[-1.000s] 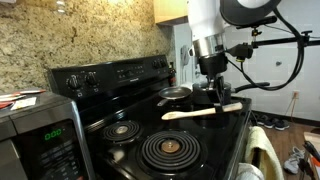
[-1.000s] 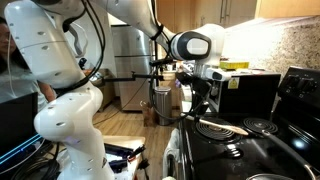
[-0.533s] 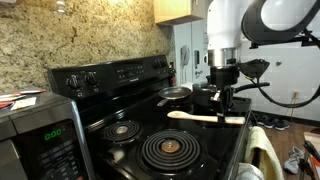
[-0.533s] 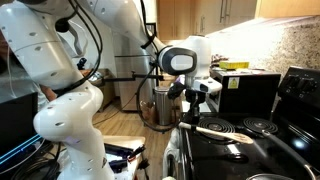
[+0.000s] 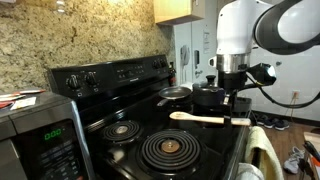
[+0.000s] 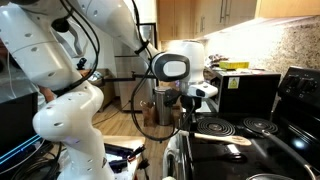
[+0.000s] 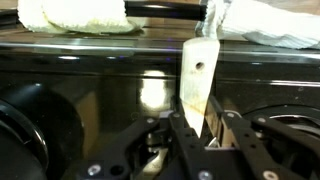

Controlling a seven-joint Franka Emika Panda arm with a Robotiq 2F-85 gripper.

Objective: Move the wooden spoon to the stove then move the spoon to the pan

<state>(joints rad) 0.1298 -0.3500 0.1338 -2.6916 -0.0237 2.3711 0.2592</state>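
The wooden spoon still hangs above the stove, so the gripper should next lower it onto the black stove top [image 5: 206,129] [image 7: 168,106] beside the near coil burner.
My gripper [image 5: 233,108] is shut on the handle of the wooden spoon [image 5: 200,118], holding it level just above the black stove [image 5: 105,75] near its front right corner. The spoon's bowl points toward the coil burners. In the wrist view the tan handle end with its hole [image 7: 198,75] sticks out between my fingers [image 7: 182,132] over the glossy stove top [image 7: 90,85]. The small silvery pan [image 5: 175,95] sits on a back burner, apart from the spoon. In an exterior view the gripper [image 6: 192,124] holds the spoon [image 6: 225,139] over the stove's edge.
A dark saucepan [image 5: 207,96] stands beside the pan, behind the spoon. Coil burners [image 5: 168,150] lie in front. A grey microwave [image 5: 35,135] sits next to the stove. White towels [image 7: 85,14] hang along the stove's front edge.
The arm has carried the spoon sideways toward the stove's front edge and slightly lower, with the grip unchanged.
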